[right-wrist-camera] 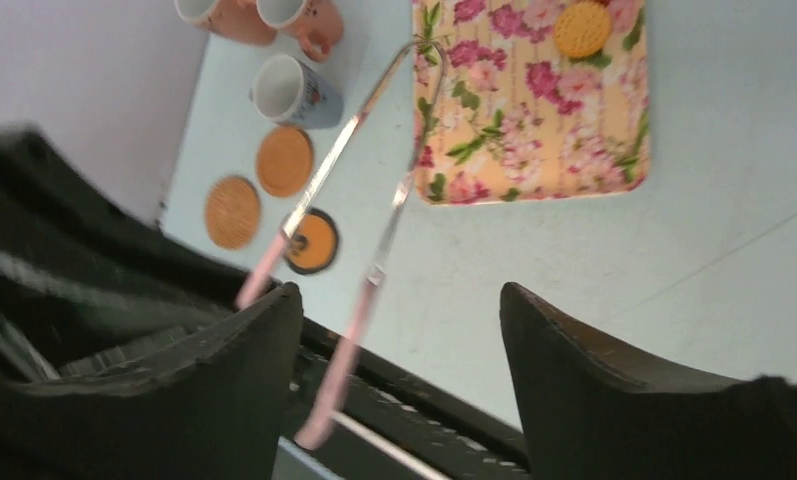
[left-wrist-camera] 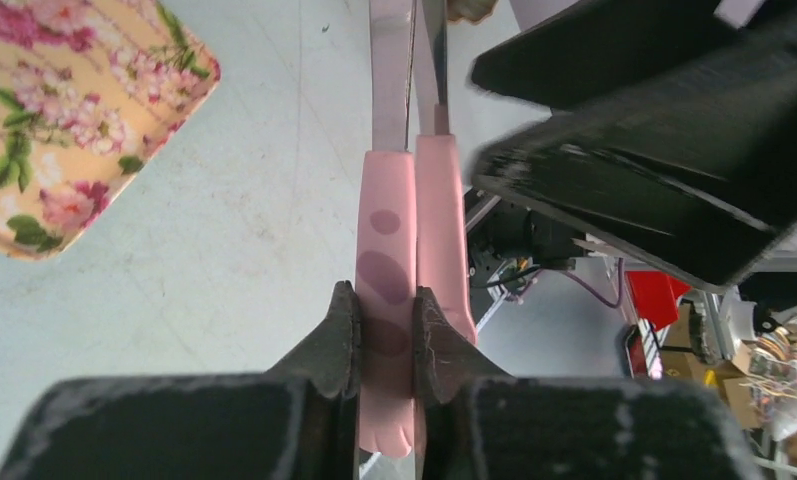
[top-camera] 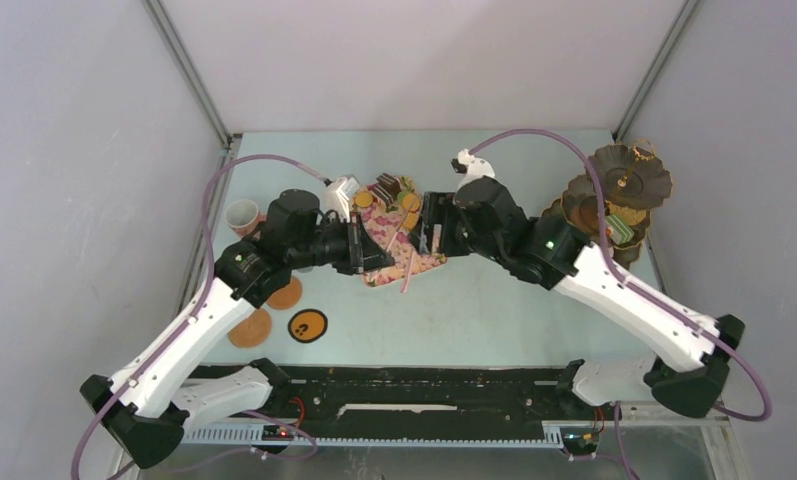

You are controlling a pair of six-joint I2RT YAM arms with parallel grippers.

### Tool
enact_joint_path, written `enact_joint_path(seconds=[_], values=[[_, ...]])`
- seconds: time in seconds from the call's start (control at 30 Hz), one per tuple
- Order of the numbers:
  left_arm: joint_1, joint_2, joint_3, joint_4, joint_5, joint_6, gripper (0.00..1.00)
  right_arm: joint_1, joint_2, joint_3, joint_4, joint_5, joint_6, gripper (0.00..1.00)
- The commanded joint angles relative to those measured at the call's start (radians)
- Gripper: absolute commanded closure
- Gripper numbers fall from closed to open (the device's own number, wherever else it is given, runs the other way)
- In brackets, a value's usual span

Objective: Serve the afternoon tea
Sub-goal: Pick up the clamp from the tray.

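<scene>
My left gripper should next move back over the bare tabletop by the black bar (top-camera: 379,338) and release the tongs there, because my right gripper, now open beside them, needs to take them over.
My left gripper (left-wrist-camera: 386,300) is shut on the handle end of the pink tongs (left-wrist-camera: 414,190). In the top view it (top-camera: 369,250) sits at the left edge of the floral tray (top-camera: 426,266). My right gripper (right-wrist-camera: 399,295) is open and empty, and faces the left one over the tray (top-camera: 426,238). The tongs' arms (right-wrist-camera: 346,190) pass beside its left finger. Biscuits (top-camera: 411,201) and cake slices (top-camera: 385,187) lie on the tray's far end. The dark three-tier stand (top-camera: 629,175) at the right holds a few treats. The grey mug (right-wrist-camera: 294,90) and two pink mugs (right-wrist-camera: 304,20) stand by three coasters (right-wrist-camera: 284,160).
The coasters (top-camera: 284,293) lie near the left arm. One mug (top-camera: 242,215) shows by the left wall; the others are hidden under the arm. Enclosure walls close in the left, right and back. A black rail (top-camera: 424,385) runs along the near edge.
</scene>
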Motion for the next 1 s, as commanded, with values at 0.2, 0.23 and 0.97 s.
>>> enact_joint_path(seconds=[0.2,0.23,0.97], values=[[0.085,0.013,-0.049,-0.234,0.396,0.18,1.0,-0.003,-0.451,-0.378,0.125,-0.56,-1.358,0.03],[0.076,0.01,-0.055,-0.246,0.399,0.203,1.0,-0.004,-0.476,-0.399,0.119,-0.586,-1.444,0.01],[-0.104,0.032,-0.077,-0.289,0.609,0.308,1.0,0.119,-0.315,-0.392,0.065,-0.891,-1.653,0.13]])
